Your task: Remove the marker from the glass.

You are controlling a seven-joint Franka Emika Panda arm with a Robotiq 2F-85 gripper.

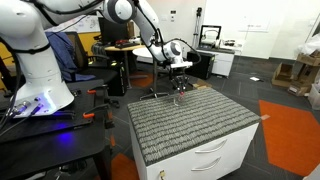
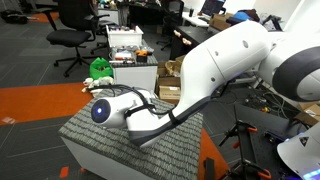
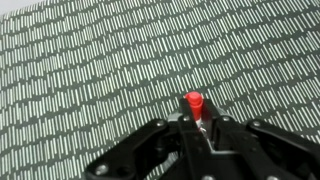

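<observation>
The gripper rises next, swings toward the drawers over the mat (image 1: 195, 125) beside the glass, then lowers and releases the marker, since that spot is bare.
In the wrist view the marker (image 3: 194, 100) shows as a red rounded end sticking up between the black fingers of my gripper (image 3: 199, 112). The fingers are closed against its sides. In an exterior view my gripper (image 1: 179, 72) hangs over the far part of the grey ribbed mat (image 1: 195, 125), with the marker (image 1: 180, 87) as a thin stick below it. The small clear glass (image 1: 181, 97) stands on the mat right under it, faint and hard to make out. The glass does not show clearly in the wrist view. In the exterior view from behind, the arm (image 2: 200, 75) hides the gripper, marker and glass.
The mat (image 2: 90, 140) lies on top of a white drawer cabinet (image 1: 215, 155), and shows too under the arm. Desks, office chairs (image 2: 75, 20) and boxes stand around. An orange floor patch (image 1: 290, 125) lies beside the cabinet.
</observation>
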